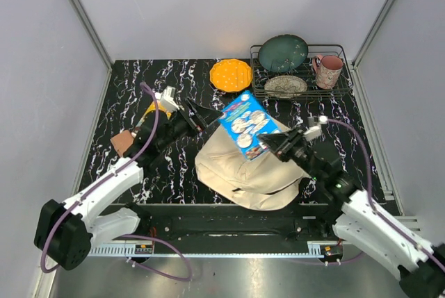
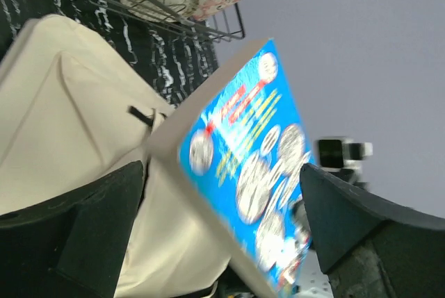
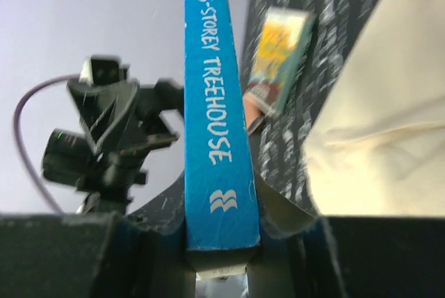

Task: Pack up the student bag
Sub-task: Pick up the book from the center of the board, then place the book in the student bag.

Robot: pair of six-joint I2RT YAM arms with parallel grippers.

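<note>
The left gripper lowers across the bag (image 1: 243,173) onto the bag's edge by my right gripper next, since that edge lies below and to the right in the top view.
A blue book (image 1: 245,123) is held up in the air over the student bag (image 1: 243,173), a cream fabric backpack lying flat near the table's front. My right gripper (image 1: 272,144) is shut on the book's lower right end. In the right wrist view the blue spine (image 3: 212,103) is pinched between the jaws of that gripper (image 3: 219,249). My left gripper (image 1: 203,116) stands open at the book's left edge. Seen from the left wrist, the cover (image 2: 250,166) lies between the wide-spread fingers (image 2: 104,221) of the left gripper (image 2: 222,201) without touching them, and the bag (image 2: 76,124) is behind.
A wire dish rack (image 1: 341,49) at the back right holds a teal plate (image 1: 284,53), a patterned plate (image 1: 286,86) and a pink mug (image 1: 328,70). An orange plate (image 1: 231,75) lies beside it. Another book (image 3: 278,55) and a brown thing (image 1: 122,141) lie at the table's left.
</note>
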